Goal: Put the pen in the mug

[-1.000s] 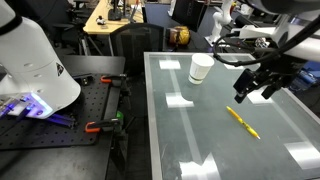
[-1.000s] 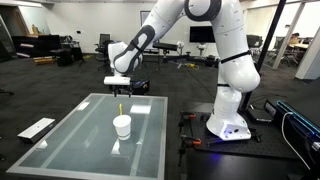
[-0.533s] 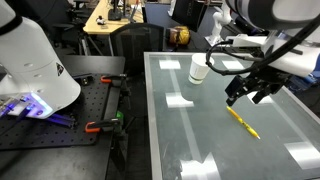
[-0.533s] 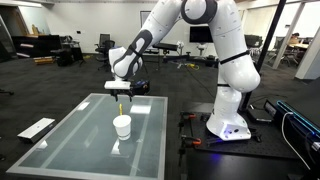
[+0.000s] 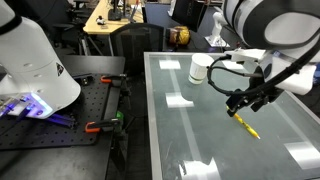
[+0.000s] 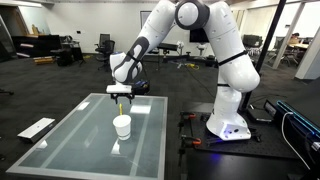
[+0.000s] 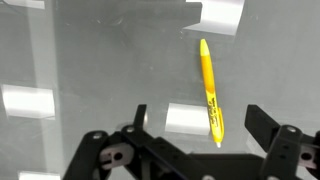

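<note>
I need to move my gripper a little to the right in the wrist view while I lower it to the yellow pen's middle, because the pen [image 5: 239,119] [image 7: 215,124] is closer to one finger.
The thin yellow pen [image 5: 243,124] lies flat on the glass table [image 5: 200,140], and in the wrist view [image 7: 209,92] it lies lengthwise between the fingers. The white mug [image 5: 199,68] stands upright farther back on the table; it also shows in an exterior view [image 6: 122,126]. My gripper [image 5: 247,102] is open and empty, low over the pen's near end, its fingers [image 7: 200,122] spread to either side of the pen. In an exterior view [image 6: 121,97] the gripper hangs just behind the mug.
A brown round object [image 5: 178,36] sits at the table's far edge. A black bench with clamps [image 5: 100,127] and the white robot base [image 5: 35,65] stand beside the table. Chairs and desks fill the room behind.
My gripper has come down and toward the pen, from above and to its side to right over it. Pen and mug have not moved.
</note>
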Motion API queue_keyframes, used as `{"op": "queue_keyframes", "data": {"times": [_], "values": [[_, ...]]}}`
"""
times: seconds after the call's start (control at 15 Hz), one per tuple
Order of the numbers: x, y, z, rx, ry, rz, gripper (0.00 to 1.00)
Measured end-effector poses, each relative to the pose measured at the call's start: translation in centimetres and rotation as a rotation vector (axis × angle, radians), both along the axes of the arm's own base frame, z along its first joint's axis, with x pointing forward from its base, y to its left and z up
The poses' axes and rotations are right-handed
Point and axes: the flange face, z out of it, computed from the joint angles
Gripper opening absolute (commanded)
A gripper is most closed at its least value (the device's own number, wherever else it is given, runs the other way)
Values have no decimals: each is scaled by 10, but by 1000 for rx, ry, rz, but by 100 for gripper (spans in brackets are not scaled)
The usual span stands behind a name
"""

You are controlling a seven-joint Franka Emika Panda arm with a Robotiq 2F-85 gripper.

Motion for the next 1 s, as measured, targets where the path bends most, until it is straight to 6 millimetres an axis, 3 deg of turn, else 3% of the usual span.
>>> {"op": "queue_keyframes", "data": {"times": [0.67,0.73,0.8,1.0], "values": [[25,-17,-31,-9,4,70,100],[27,-18,-34,-8,4,68,75],[28,-18,-37,-6,5,65,74],[31,-18,-43,-4,6,61,51]]}}
